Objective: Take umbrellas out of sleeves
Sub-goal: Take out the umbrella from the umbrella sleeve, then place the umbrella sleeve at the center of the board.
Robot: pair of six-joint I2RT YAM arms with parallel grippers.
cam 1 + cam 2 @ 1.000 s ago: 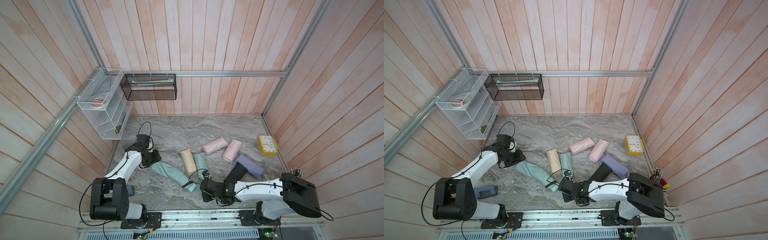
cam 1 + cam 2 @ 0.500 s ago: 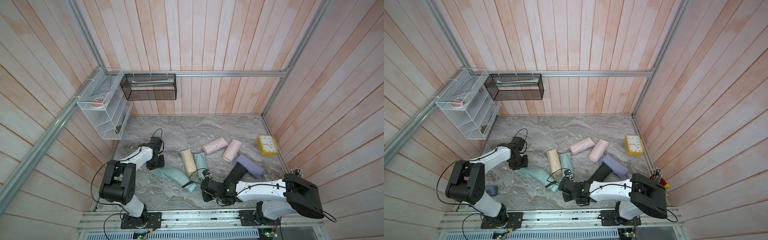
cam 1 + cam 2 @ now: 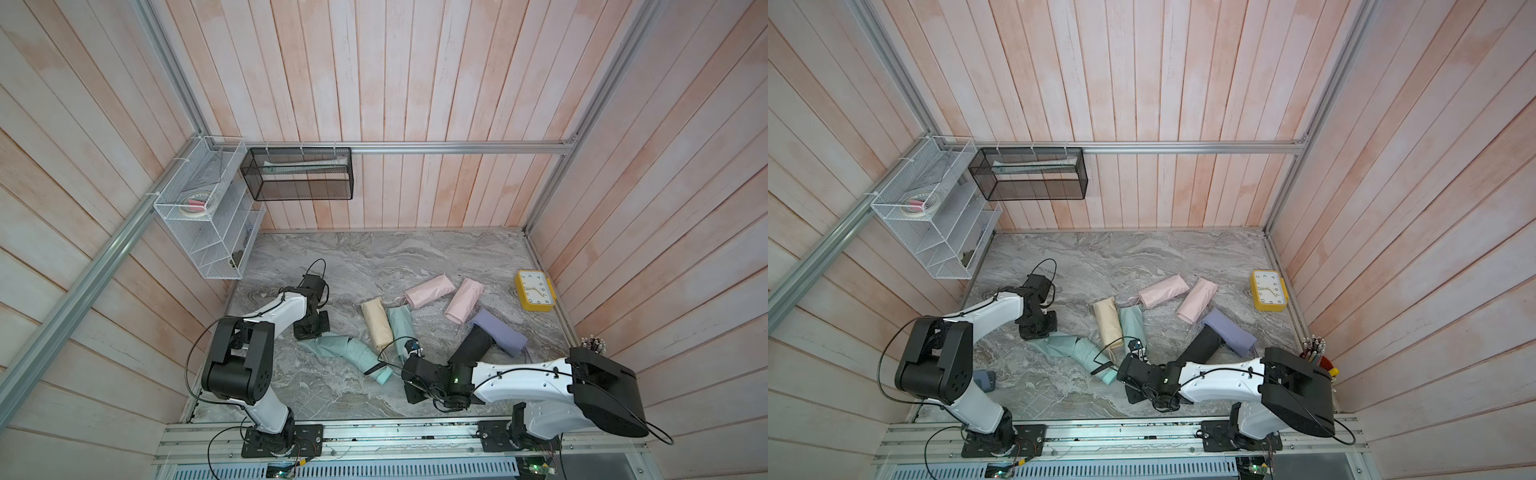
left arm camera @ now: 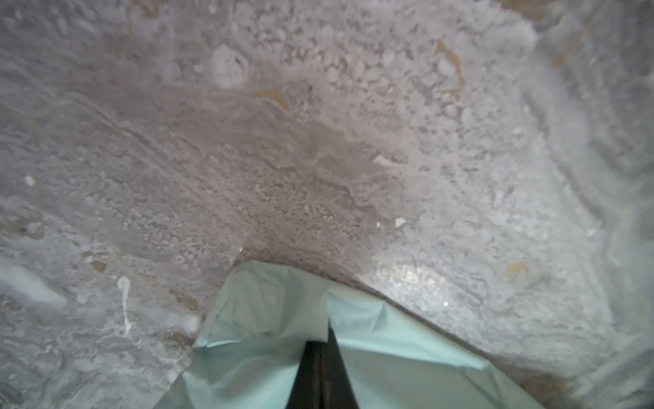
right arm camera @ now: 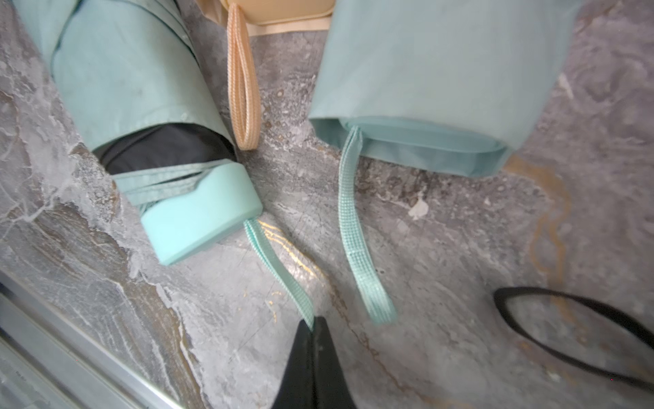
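Note:
The sleeve comes off the umbrella next. My left gripper then carries it outward and releases it on the bare marble that lies outward beside the white wire shelf.
A mint umbrella (image 3: pixel 361 357) lies on the marble table, its handle (image 5: pixel 201 216) and pleated roll sticking out of a crumpled mint sleeve (image 3: pixel 324 345). My left gripper (image 3: pixel 309 332) is shut on the sleeve's (image 4: pixel 389 354) far, closed end, pinching the fabric. My right gripper (image 5: pixel 313 324) is shut on the umbrella's mint wrist cord (image 5: pixel 279 272), just off the handle. Both top views show the two arms at opposite ends of this umbrella (image 3: pixel 1088 357). Still sleeved lie a cream-yellow umbrella (image 3: pixel 377 320), a mint one (image 3: pixel 401 328), two pink (image 3: pixel 428 291), a lavender (image 3: pixel 498 332) and a black (image 3: pixel 471 347).
A yellow clock (image 3: pixel 535 291) stands at the right edge. A white wire shelf (image 3: pixel 199 224) and a black mesh basket (image 3: pixel 299 174) hang on the back left walls. A pen cup (image 3: pixel 1316 353) sits near the right arm's base. A black cord loop (image 5: pixel 566 336) lies near my right gripper.
My left arm swung right, from beside the sleeve onto its end, and the gripper shut on the fabric. The right gripper stayed shut on the cord.

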